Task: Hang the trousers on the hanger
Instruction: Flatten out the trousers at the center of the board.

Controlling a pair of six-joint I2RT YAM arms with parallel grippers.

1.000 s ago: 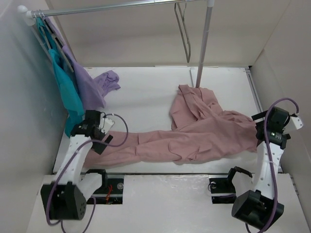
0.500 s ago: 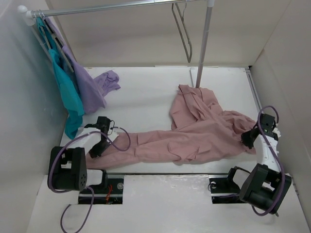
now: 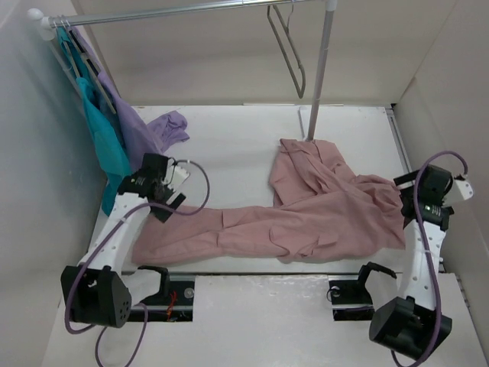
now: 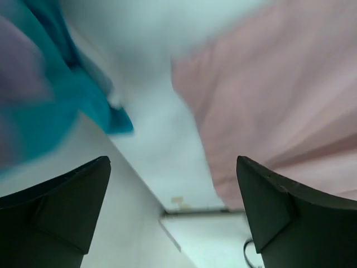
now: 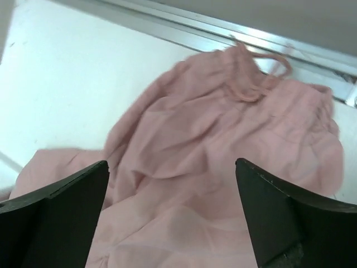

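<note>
The back leg of the trousers lies bunched beside the upright pole. I should next move my left gripper to the right in the top view and down onto the back leg's end point(image 3: 291, 157).
The dusty-pink trousers point(image 3: 306, 210) lie spread and crumpled on the white table, one leg stretching toward the left, and they also show in the right wrist view point(image 5: 223, 145) and the left wrist view point(image 4: 279, 95). The grey hanger point(image 3: 288, 47) hangs by its hook from the rail at the top. My left gripper point(image 3: 170, 200) is open and empty above the left leg end. My right gripper point(image 3: 409, 202) is open and empty just above the right edge of the trousers.
A teal garment point(image 3: 103, 138) and a lilac garment point(image 3: 141, 134) hang from the rail point(image 3: 176, 11) at the left. The rail's upright pole point(image 3: 319, 69) stands behind the trousers. Walls close in the table on both sides.
Both arms have dipped low to the table and risen again. The trousers' left leg end lies a little flatter. Both grippers have closed on the trousers and opened again.
</note>
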